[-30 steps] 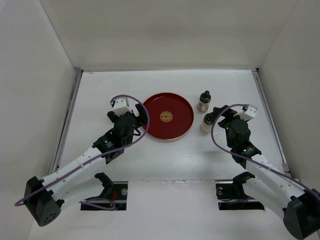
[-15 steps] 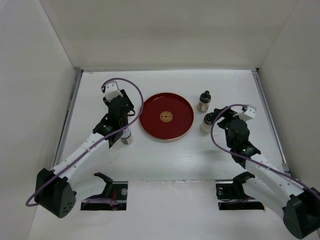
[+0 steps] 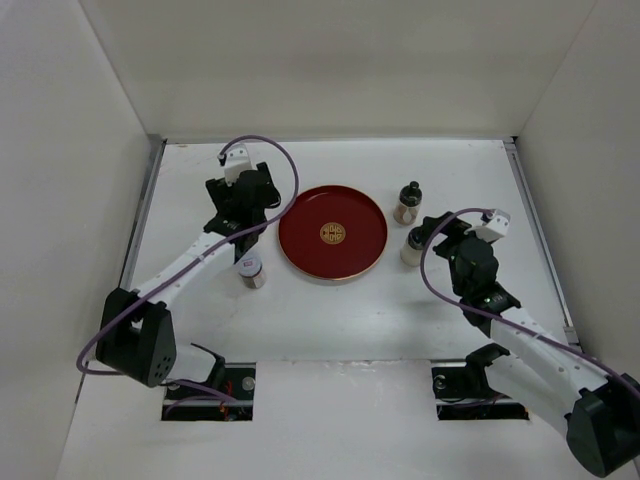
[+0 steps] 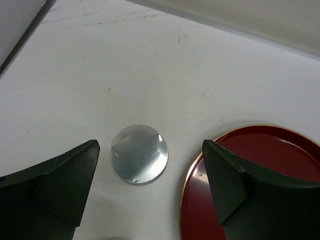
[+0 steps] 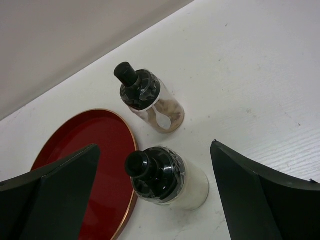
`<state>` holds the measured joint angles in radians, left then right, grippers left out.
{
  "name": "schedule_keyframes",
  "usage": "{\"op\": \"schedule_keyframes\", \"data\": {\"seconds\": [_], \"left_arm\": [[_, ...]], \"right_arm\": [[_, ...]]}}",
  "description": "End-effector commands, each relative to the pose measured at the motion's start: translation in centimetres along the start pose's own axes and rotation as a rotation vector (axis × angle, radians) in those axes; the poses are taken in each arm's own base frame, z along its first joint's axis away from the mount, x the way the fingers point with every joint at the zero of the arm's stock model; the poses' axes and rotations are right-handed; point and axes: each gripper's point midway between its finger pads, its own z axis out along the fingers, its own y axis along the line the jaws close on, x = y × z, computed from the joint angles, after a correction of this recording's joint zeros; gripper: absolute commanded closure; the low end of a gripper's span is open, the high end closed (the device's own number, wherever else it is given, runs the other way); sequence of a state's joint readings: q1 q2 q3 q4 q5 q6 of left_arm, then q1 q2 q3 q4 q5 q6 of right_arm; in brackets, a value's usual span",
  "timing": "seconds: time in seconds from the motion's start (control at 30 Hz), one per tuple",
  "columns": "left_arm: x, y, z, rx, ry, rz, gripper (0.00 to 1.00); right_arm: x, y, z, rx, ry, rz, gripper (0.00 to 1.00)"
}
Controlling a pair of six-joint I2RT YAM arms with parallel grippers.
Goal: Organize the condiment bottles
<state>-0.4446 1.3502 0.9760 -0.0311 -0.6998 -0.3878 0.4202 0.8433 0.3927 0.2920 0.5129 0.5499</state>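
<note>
Both open fingers of my left gripper hang clear on either side of the bottle top, so they should next lower over the round silver bottle top (image 4: 139, 154) and close on the bottle.
A grey-lidded, red-labelled jar (image 3: 252, 271) stands left of the round red tray (image 3: 356, 256). My left gripper (image 3: 246, 214) hangs open behind the jar. In the left wrist view a round silver bottle top (image 4: 139, 154) lies straight below, between the spread fingers (image 4: 65, 182) of that gripper (image 4: 150, 148) and clear of both. The arm hides this bottle in the top view. Two pale bottles with black caps stand right of the tray, a far one (image 3: 407, 202) (image 5: 150, 100) and a near one (image 3: 413, 247) (image 5: 172, 180). My right gripper (image 3: 433, 233) (image 5: 154, 146) is open astride the near one, not touching it.
White walls close in the table on the left (image 3: 80, 200), back and right. The tray's gold-edged rim (image 4: 186, 186) (image 5: 131, 150) runs close to the silver top and to the near pale bottle. Two dark slots (image 3: 212, 384) lie at the near edge by the arm bases.
My left arm has swung left and toward the back wall. The red-labelled jar, covered by it a second ago, now stands in plain sight. My right arm has hardly moved.
</note>
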Motion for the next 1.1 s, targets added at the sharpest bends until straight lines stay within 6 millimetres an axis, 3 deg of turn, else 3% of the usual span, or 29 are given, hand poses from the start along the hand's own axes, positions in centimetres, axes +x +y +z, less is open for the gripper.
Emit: {"op": "schedule_keyframes", "data": {"seconds": [0.0,0.23,0.43,0.6,0.77,0.93,1.07], "left_arm": [[-1.1,0.7,0.8,-0.027,-0.008,0.001,0.16],[0.3,0.1,2.9,-0.026,0.044,0.014,0.19],[2.9,0.7,4.1,-0.059,0.094,-0.004,0.38],[3.1,1.3,4.2,-0.062,0.101,-0.044,0.52],[0.2,0.9,2.8,-0.032,0.044,-0.108,0.69],[-6.5,-0.5,-0.6,0.047,-0.088,-0.187,0.70],[-9.6,-2.2,-3.1,0.111,-0.146,-0.196,0.70]], "right_arm": [[-1.5,1.9,0.1,-0.056,-0.029,0.027,0.01],[-1.1,2.8,0.0,-0.084,-0.014,0.028,0.01],[-1.4,2.9,-0.2,-0.089,-0.019,0.033,0.00],[-1.1,2.8,-0.2,-0.092,-0.014,0.036,0.00],[-1.2,3.0,-0.2,-0.099,-0.014,0.040,0.00],[-1.2,3.1,-0.1,-0.100,-0.014,0.039,0.00],[-1.1,3.1,-0.1,-0.096,-0.008,0.033,0.00]]}}
